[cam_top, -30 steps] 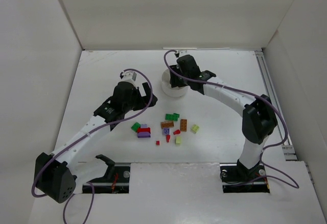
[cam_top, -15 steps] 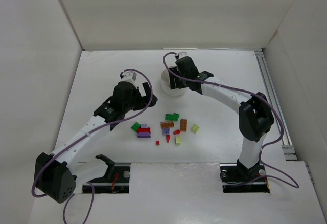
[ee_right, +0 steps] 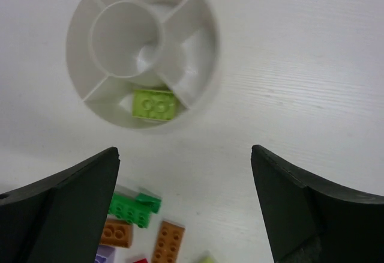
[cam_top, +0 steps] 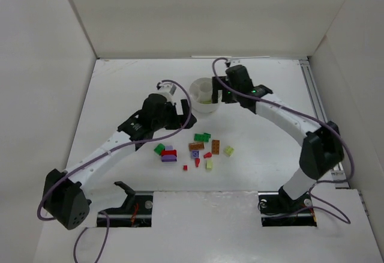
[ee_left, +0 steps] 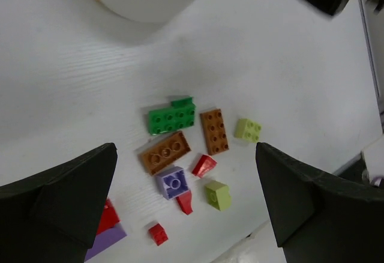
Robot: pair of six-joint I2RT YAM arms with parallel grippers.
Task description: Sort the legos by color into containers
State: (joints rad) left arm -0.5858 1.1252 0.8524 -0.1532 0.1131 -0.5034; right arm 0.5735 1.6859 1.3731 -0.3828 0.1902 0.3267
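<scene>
My left gripper should move down past the orange-brown legos onto the farther lime-yellow lego (ee_left: 248, 130), which sits apart, below the gripper and to its right in the top view.
The round white dish (cam_top: 195, 89) stands at the back centre, and one lime lego (ee_right: 155, 104) lies in a near wedge of the dish (ee_right: 78, 41). My right gripper (ee_right: 185, 150) is open and empty, hanging just right of the dish (cam_top: 221, 92). My left gripper (cam_top: 183, 111) is open too, above the table left of the dish. The loose legos lie below it: a green one (ee_left: 172, 117), two orange-brown (ee_left: 164, 152) (ee_left: 214, 131), two lime (ee_left: 248, 129) (ee_left: 218, 194), a purple one (ee_left: 173, 182) and small red ones (ee_left: 204, 165).
A green lego (cam_top: 159, 149) and a red-and-purple stack (cam_top: 169, 155) lie left of the pile. White walls close in the table on three sides. The arm bases and two slots (cam_top: 132, 206) sit at the near edge.
My right gripper has opened wide and drawn back right off the dish, where a lime lego now shows. My left arm has swung right, toward the dish.
</scene>
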